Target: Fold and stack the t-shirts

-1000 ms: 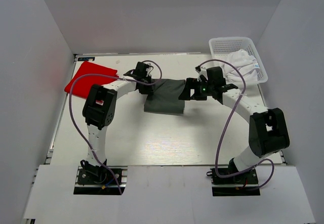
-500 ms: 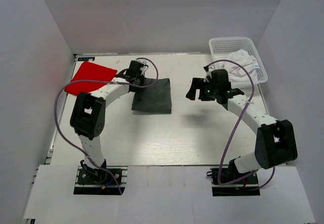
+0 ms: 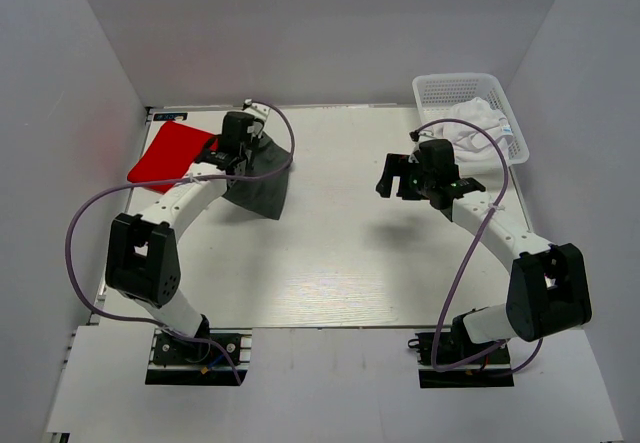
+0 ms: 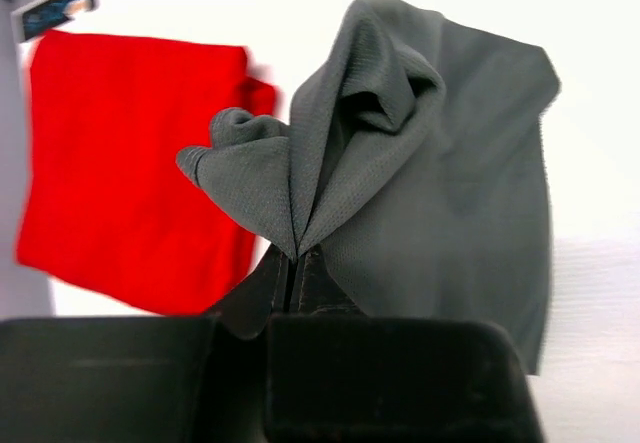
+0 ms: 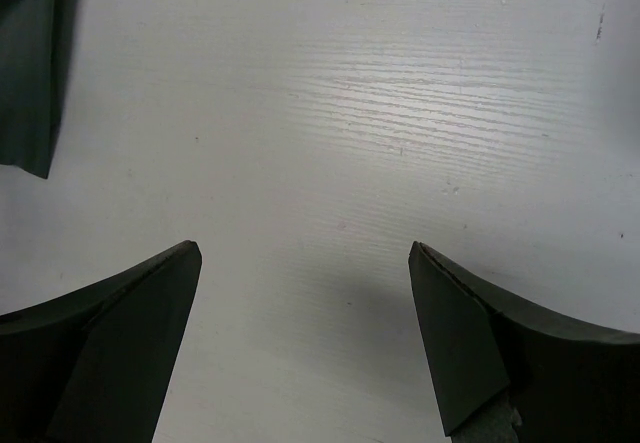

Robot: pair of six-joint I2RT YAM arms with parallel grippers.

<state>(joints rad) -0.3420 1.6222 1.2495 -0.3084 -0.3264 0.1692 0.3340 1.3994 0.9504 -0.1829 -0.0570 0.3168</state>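
Note:
The left gripper moves to the left in the top view, over the folded red t-shirt (image 3: 172, 153) (image 4: 120, 163), and releases the grey t-shirt's bunched corner next, as the red t-shirt lies flat alongside.
My left gripper (image 3: 243, 154) is shut on the folded dark grey t-shirt (image 3: 262, 177) and holds it bunched at one edge, just right of the folded bright red t-shirt (image 3: 172, 153). In the left wrist view the grey t-shirt (image 4: 440, 173) rises from my pinched fingertips (image 4: 292, 263), with the red t-shirt (image 4: 120, 163) flat on the table behind it to the left. My right gripper (image 3: 392, 180) is open and empty above bare table (image 5: 330, 143). The white t-shirt (image 3: 478, 126) lies crumpled in the basket.
A white plastic mesh basket (image 3: 450, 88) stands at the back right corner. Grey walls close in the table on three sides. A corner of the grey t-shirt (image 5: 30, 73) shows at the left edge of the right wrist view.
My left gripper has dragged the grey t-shirt leftward to the red one. My right gripper has stayed open at the right.

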